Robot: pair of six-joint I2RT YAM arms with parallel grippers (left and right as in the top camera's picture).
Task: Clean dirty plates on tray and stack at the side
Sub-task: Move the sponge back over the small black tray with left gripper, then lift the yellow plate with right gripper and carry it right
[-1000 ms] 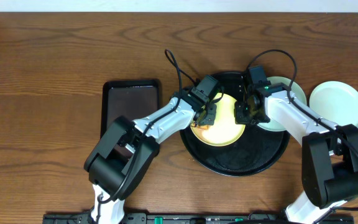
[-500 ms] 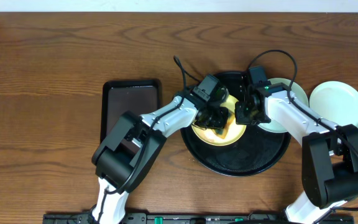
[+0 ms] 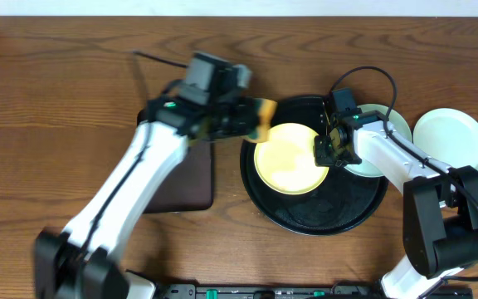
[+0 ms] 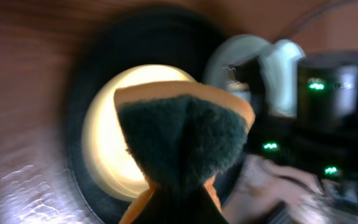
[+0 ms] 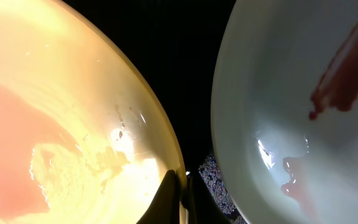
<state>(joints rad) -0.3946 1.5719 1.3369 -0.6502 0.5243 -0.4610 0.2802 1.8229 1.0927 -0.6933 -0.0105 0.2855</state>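
Note:
The right gripper rises next. Then it moves over the second mint-white plate point(image 3: 455, 138), which lies to its right in the overhead view, and lowers to stack off the tray.
The pale yellow plate point(image 3: 287, 159) lies on the round black tray point(image 3: 314, 218). My right gripper point(image 3: 324, 150) is shut on its right rim, as the right wrist view point(image 5: 180, 193) shows on the plate point(image 5: 55, 112). A mint-white plate point(image 3: 388, 124) with a red smear point(image 5: 344, 68) sits beside it at the tray's right edge. A second mint-white plate point(image 3: 449, 139) lies on the table to the right. My left gripper point(image 3: 247, 116) is shut on an orange and dark green sponge point(image 3: 261, 112), held above the tray's left rim; the sponge point(image 4: 182, 140) fills the left wrist view.
A smaller rectangular dark tray point(image 3: 191, 178) lies left of the round tray, partly under my left arm. A black cable point(image 3: 363, 73) loops above the right arm. Bare wooden table point(image 3: 56, 100) surrounds everything.
My left arm has lifted the sponge off the yellow plate and swung up and to the left. The right gripper still holds the plate's rim in the same place.

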